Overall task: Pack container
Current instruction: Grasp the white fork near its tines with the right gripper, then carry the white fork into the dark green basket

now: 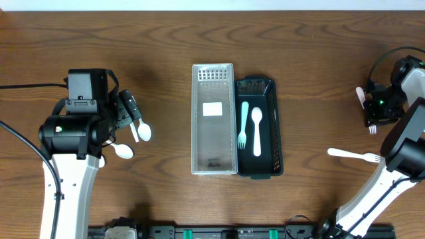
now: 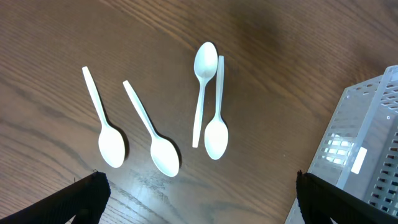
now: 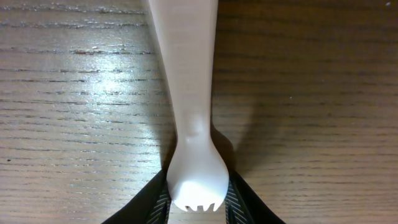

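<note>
My right gripper holds the white fork and needs to rise next. It needs to carry the fork over the dark teal container (image 1: 271,126) and lower it into the gap between the cutlery inside to release it.
A dark teal container (image 1: 271,126) sits at the table's middle with a light blue fork (image 1: 242,126) and a white spoon (image 1: 257,129) inside. A clear perforated tray (image 1: 213,119) lies against its left side and shows in the left wrist view (image 2: 367,143). My left gripper (image 2: 199,199) is open and empty, hovering over several white spoons (image 2: 208,106); overhead it is at the left (image 1: 129,109). My right gripper (image 3: 199,208) is shut on the head of a white fork (image 3: 186,74) at the far right (image 1: 373,114), close to the wood.
Another white fork (image 1: 355,155) lies loose on the table at the right, below the right gripper. Parts of four spoons (image 1: 133,139) show beside the left arm overhead. Cables run along the far left and far right edges.
</note>
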Controlling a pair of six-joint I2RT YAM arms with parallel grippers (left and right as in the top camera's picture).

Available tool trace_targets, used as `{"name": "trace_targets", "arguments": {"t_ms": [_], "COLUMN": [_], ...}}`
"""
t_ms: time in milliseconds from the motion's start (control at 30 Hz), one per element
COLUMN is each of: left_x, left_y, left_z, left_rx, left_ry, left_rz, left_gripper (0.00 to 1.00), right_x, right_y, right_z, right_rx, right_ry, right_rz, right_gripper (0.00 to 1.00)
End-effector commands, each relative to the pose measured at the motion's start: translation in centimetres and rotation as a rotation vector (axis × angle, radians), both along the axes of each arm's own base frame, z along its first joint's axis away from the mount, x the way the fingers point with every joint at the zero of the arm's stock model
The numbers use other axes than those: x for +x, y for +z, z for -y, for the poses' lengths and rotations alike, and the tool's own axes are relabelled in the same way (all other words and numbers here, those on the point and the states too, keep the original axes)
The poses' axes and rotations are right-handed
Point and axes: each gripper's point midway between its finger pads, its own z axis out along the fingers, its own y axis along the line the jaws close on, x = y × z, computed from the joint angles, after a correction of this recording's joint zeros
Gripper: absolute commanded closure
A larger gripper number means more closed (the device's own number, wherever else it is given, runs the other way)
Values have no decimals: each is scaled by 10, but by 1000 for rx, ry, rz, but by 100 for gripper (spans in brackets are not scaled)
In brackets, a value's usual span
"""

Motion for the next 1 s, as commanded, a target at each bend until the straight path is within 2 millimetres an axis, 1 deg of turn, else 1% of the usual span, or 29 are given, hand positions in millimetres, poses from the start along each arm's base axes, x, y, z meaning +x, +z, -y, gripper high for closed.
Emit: {"name": "trace_targets", "arguments": {"t_ms": [0, 67, 233, 300, 333, 400, 433, 500, 567, 667, 800, 833, 900, 933, 967], "left_x": [1, 1, 1, 1, 1, 1, 1, 1, 1, 1, 1, 1, 1, 1, 1], "left_y": [2, 2, 2, 2, 2, 2, 2, 2, 2, 2, 2, 2, 2, 2, 2], "left_z": [-4, -4, -4, -4, -4, -4, -4, -4, -4, -4, -4, -4, -4, -4, -4], "left_rx": [25, 25, 25, 25, 25, 25, 25, 25, 25, 25, 25, 25, 25, 25, 25], "left_ry": [-1, -1, -1, -1, -1, -1, -1, -1, -1, -1, -1, -1, -1, -1, -1], "left_rz": [-1, -1, -1, -1, -1, -1, -1, -1, -1, -1, -1, -1, -1, -1, -1], "left_gripper": [2, 2, 2, 2, 2, 2, 2, 2, 2, 2, 2, 2, 2, 2, 2], "right_x": [-10, -10, -10, -9, -9, -7, -4, 1, 8, 25, 56, 63, 72, 76, 78], "right_y": [-19, -19, -19, -19, -19, -19, -18, -15, -7, 16, 73, 94, 125, 145, 158], "right_z": [-13, -13, -13, -14, -15, -14, -13, -13, -14, -17, -30, -38, -55, -68, -80], "right_rx": [69, 69, 70, 78, 80, 72, 64, 51, 36, 7, -35, -41, -46, -46, -44], "right_ry": [-9, -9, -9, -10, -13, -40, -68, -109, -147, -196, -287, -296, -291, -281, -274], "right_rz": [-35, -35, -34, -30, -28, -19, -12, 1, 19, 73, 194, 231, 286, 320, 345], "right_gripper": [73, 76, 78, 82, 85, 96, 99, 99, 99, 99, 99, 99, 99, 99, 99]}}
